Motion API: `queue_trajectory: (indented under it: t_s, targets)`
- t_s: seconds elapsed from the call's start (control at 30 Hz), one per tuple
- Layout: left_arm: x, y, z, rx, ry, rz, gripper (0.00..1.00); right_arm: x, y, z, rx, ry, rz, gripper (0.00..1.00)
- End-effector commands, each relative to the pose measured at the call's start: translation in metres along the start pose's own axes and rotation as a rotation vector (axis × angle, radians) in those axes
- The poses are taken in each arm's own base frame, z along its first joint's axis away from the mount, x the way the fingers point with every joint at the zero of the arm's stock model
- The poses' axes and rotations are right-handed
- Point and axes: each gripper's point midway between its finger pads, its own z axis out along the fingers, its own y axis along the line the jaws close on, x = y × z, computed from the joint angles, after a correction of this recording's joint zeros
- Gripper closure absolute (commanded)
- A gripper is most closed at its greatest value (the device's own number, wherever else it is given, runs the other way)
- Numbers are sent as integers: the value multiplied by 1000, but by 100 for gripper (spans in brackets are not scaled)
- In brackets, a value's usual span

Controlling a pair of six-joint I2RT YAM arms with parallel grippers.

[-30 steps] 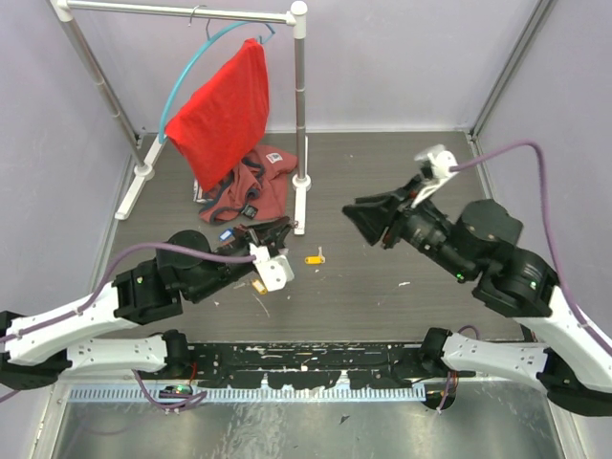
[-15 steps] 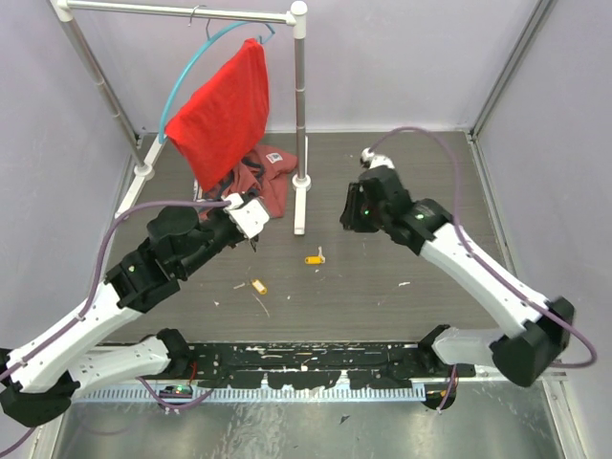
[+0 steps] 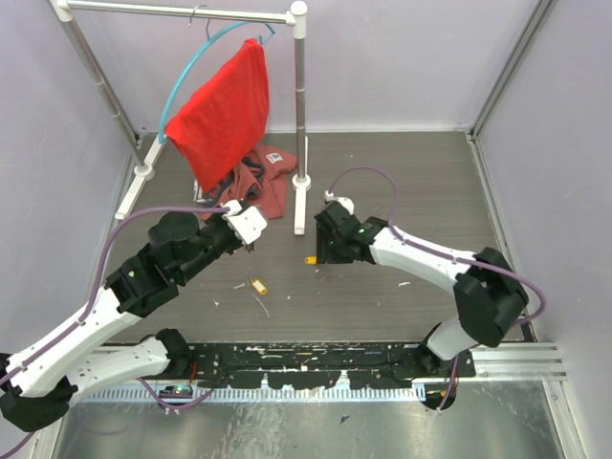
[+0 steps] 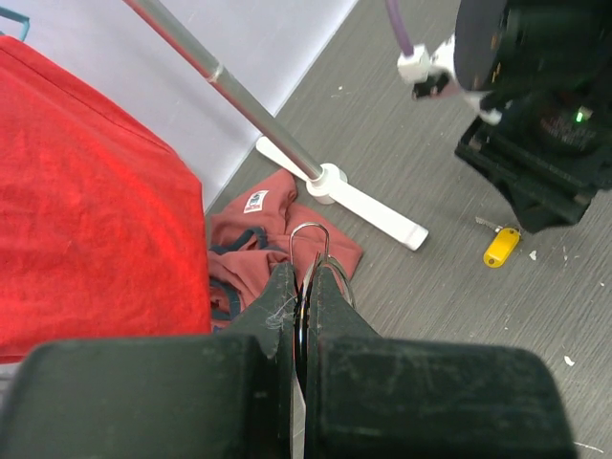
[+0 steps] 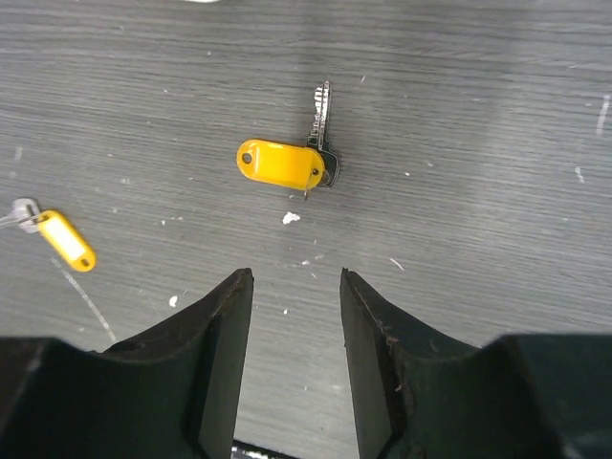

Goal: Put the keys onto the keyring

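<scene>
My right gripper moves down toward the yellow tag [image 5: 282,164] and over the small wire ring at the key end next, since that ring juts out toward my open fingers.
My left gripper [image 4: 306,275] is shut on the keyring [image 4: 310,237], a thin silver wire loop that sticks out past the fingertips; it is held above the table near the crumpled garment [image 3: 251,245]. A silver key with a yellow tag [image 5: 282,164] lies flat on the grey table, also seen in the top view [image 3: 311,259]. My right gripper [image 5: 296,277] hovers just short of it, open, nothing between its fingers [image 3: 323,256]. A second yellow-tagged key [image 5: 65,239] lies further left [image 3: 258,286].
A white clothes rack [image 3: 299,124] stands at the back with a red cloth [image 3: 225,110] on a teal hanger hoop [image 3: 186,72]. A maroon garment [image 3: 253,186] lies at its foot. The rack's white foot [image 4: 373,203] lies close to both grippers.
My right arm has swung down and left from high on the right to just over the yellow-tagged key, jaws a little wider. My left gripper rose and moved back toward the garment, still shut on the ring.
</scene>
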Motion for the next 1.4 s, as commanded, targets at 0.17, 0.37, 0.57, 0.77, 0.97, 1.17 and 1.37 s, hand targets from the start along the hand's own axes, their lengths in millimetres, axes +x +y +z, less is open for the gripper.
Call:
queue_trajectory:
  t_s: [0.17, 0.37, 0.57, 0.77, 0.97, 1.17, 1.37]
  targets:
    - [-9, 11, -10, -44, -45, -30, 100, -22, 13, 31, 87, -111, 16, 56]
    - [-6, 10, -12, -45, -40, -28, 100, -15, 18, 48, 87, -85, -4, 60]
    - [-6, 12, -13, -51, -38, -25, 100, -11, 21, 57, 89, -69, -14, 67]
    - [-5, 12, -13, -52, -37, -26, 100, -6, 16, 63, 121, -50, -33, 71]
    - [-7, 13, -14, -55, -40, -24, 100, -3, 11, 65, 142, -43, -44, 72]
    - [-7, 13, -13, -55, -41, -22, 100, 0, 7, 68, 158, -38, -51, 74]
    - [-5, 12, -12, -51, -35, -19, 100, 0, 3, 69, 178, -47, -57, 85]
